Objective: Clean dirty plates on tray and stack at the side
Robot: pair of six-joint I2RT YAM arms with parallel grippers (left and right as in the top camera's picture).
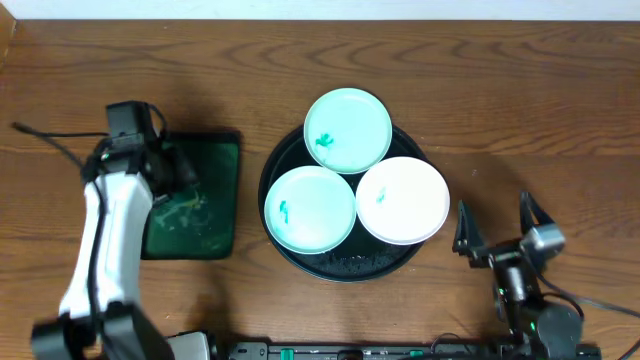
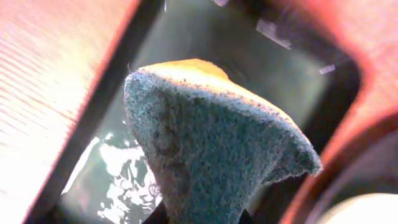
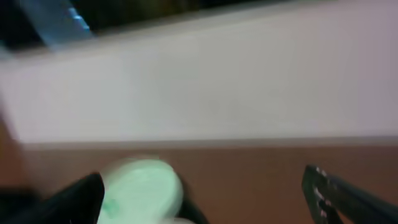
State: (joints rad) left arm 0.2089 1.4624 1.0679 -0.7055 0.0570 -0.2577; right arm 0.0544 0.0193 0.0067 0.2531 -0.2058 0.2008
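My right gripper swings over the white plate (image 1: 402, 200) next and tilts its fingers down onto the front turquoise plate's facing rim (image 1: 349, 188), since that plate bears a teal smear.
Three plates lie on the round black tray (image 1: 345, 268): a turquoise plate (image 1: 347, 130) at the back with a teal smear, a turquoise plate (image 1: 310, 208) at the front left with a smaller smear, and a white plate (image 1: 402, 200) at the right. My left gripper (image 1: 175, 170) is over the dark green rectangular tray (image 1: 205, 215), shut on a blue-green sponge with a yellow back (image 2: 211, 149). My right gripper (image 1: 493, 203) is open and empty, in the air above the table, right of the black tray. The right wrist view shows a blurred turquoise plate (image 3: 140, 186) between its fingers' span.
The green rectangular tray (image 2: 261, 68) holds wet, shiny streaks under the sponge. The wooden table extends behind and right of the black tray. A cable (image 1: 40, 135) runs left of the left arm.
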